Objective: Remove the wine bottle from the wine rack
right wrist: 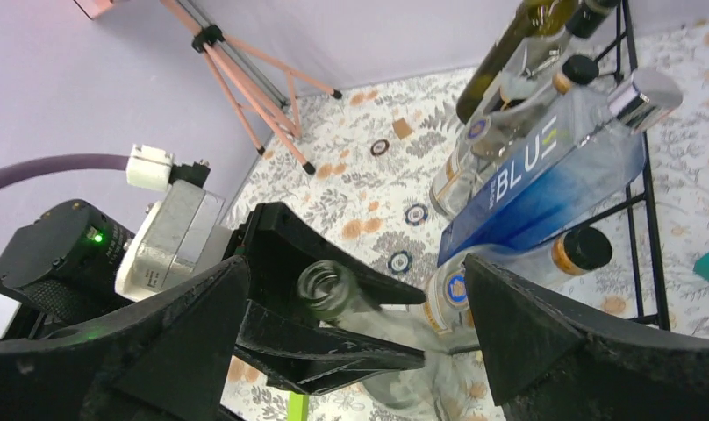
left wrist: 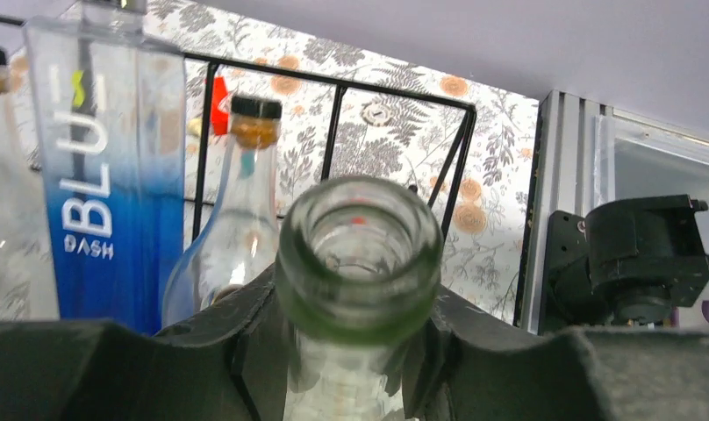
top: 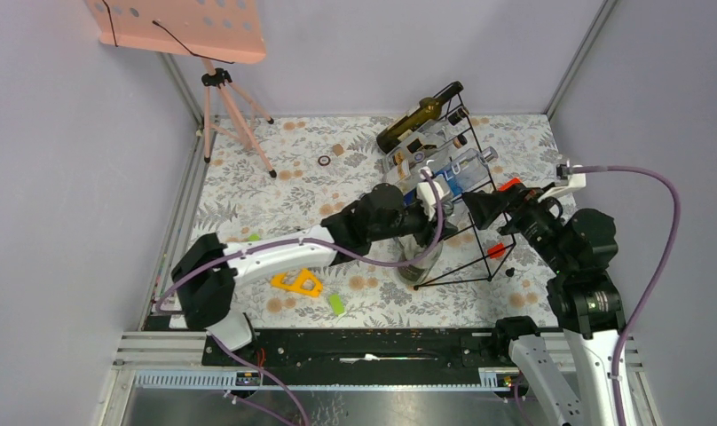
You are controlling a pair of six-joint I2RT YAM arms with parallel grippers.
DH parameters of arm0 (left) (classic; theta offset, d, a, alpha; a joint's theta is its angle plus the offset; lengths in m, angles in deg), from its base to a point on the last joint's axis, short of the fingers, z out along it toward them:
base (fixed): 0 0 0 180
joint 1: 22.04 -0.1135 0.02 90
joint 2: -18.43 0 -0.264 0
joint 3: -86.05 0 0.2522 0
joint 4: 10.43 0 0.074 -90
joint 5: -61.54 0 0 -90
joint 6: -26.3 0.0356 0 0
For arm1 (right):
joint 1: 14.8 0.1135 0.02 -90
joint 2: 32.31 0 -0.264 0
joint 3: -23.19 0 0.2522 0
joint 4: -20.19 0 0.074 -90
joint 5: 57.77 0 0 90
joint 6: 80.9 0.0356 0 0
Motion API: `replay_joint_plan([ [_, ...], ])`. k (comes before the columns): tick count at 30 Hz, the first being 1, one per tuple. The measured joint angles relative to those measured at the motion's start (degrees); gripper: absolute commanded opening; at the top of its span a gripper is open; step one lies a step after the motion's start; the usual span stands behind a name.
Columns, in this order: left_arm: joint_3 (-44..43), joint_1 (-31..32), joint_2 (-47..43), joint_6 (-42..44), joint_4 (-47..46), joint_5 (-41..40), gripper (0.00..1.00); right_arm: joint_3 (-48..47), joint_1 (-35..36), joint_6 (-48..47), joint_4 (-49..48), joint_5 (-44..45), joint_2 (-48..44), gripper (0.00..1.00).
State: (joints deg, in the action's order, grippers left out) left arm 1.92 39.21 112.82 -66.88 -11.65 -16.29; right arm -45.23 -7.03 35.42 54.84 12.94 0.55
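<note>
The robot's left gripper should next swing to the left in the top view and let go of the clear, green-tinted bottle there, because the floral cloth beside the pink tripod stand is clear at that place.
The black wire wine rack (top: 479,226) stands at the middle right and holds several bottles: a dark olive one (top: 417,115), a clear one, and a blue "BLU" bottle (top: 457,173). My left gripper (top: 430,204) is shut on the neck of a clear, green-tinted wine bottle (top: 421,257). That bottle stands nearly upright at the rack's near left corner. In the left wrist view its open mouth (left wrist: 358,254) sits between my closed jaws, with the blue bottle (left wrist: 105,175) behind it. My right gripper (top: 479,209) is open and empty just right of that bottle, whose mouth also shows in the right wrist view (right wrist: 329,289).
A pink tripod stand (top: 226,106) is at the back left. An orange triangular piece (top: 297,282) and a green strip (top: 337,304) lie near the left arm. A small ring (top: 324,161) lies on the floral cloth. Walls enclose the sides and back.
</note>
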Motion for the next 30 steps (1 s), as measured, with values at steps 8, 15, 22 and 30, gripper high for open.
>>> replay_joint_plan([
  [8, 8.8, -0.1, -10.7, -2.0, 3.7, -5.2, 0.00, -2.9, 0.0, 0.3, 0.1, 2.6, -2.0, 1.00],
  [15, 14.9, -0.2, -20.0, -3.8, 9.6, -12.9, 0.00, -3.3, 0.0, 0.5, 0.6, 4.2, -3.8, 1.00],
  [22, 15.5, -2.8, -25.0, -4.2, 18.6, -20.9, 0.00, -1.6, 0.0, 0.9, 0.6, 5.1, -3.9, 0.99],
  [30, 13.7, -20.7, -27.9, -8.0, 24.3, -20.8, 0.00, 0.2, 0.0, 2.0, 0.8, 5.1, -1.7, 0.97],
])
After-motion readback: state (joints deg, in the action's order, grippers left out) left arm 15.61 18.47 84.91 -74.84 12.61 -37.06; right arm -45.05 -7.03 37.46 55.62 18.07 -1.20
